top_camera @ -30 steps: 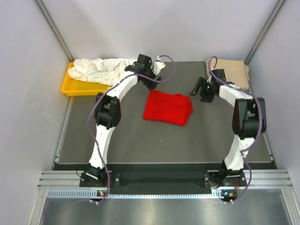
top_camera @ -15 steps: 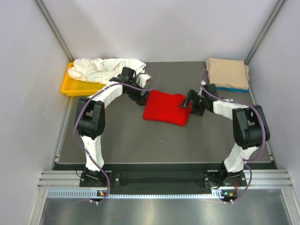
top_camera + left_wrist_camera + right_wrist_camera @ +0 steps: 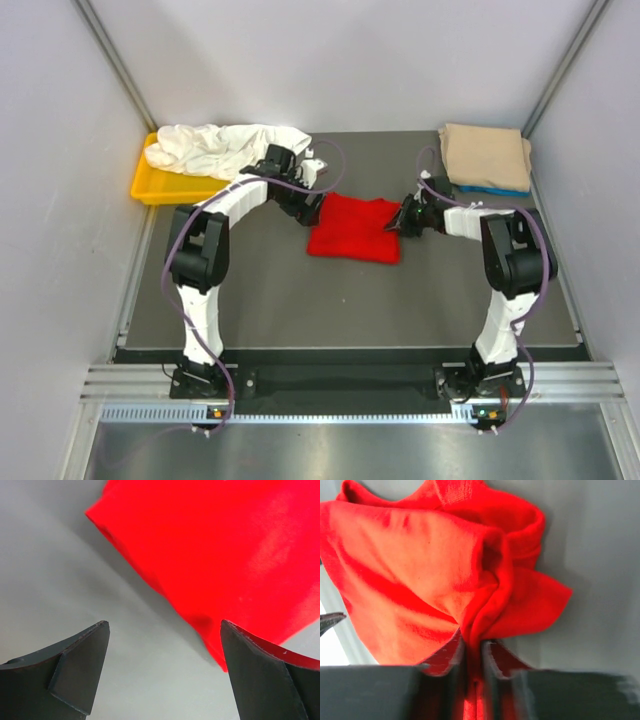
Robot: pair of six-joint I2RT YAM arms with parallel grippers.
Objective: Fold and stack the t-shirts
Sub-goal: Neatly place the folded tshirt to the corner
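I will next move my right gripper up, outward and to the right in the top view, over the folded tan t-shirt (image 3: 487, 155), and let go, because the stack is there.
A folded red t-shirt (image 3: 353, 229) lies mid-table. My right gripper (image 3: 398, 225) is at its right edge, shut on a pinched fold of the red cloth (image 3: 475, 630). My left gripper (image 3: 312, 205) hovers at the shirt's upper-left corner, jaws wide open; in the left wrist view the red cloth (image 3: 225, 555) reaches the right finger (image 3: 260, 675) but nothing sits between the jaws. A crumpled white t-shirt (image 3: 215, 148) lies over the yellow tray. A folded tan t-shirt (image 3: 487, 155) rests on a blue one (image 3: 492, 188) at the back right.
The yellow tray (image 3: 165, 187) sits at the back left by the wall. Grey walls and metal rails enclose the dark mat (image 3: 300, 300). Purple cables loop off both arms.
Both arms came down to the red shirt. The right gripper slid onto the shirt's right edge and shut on the cloth. The left stayed open.
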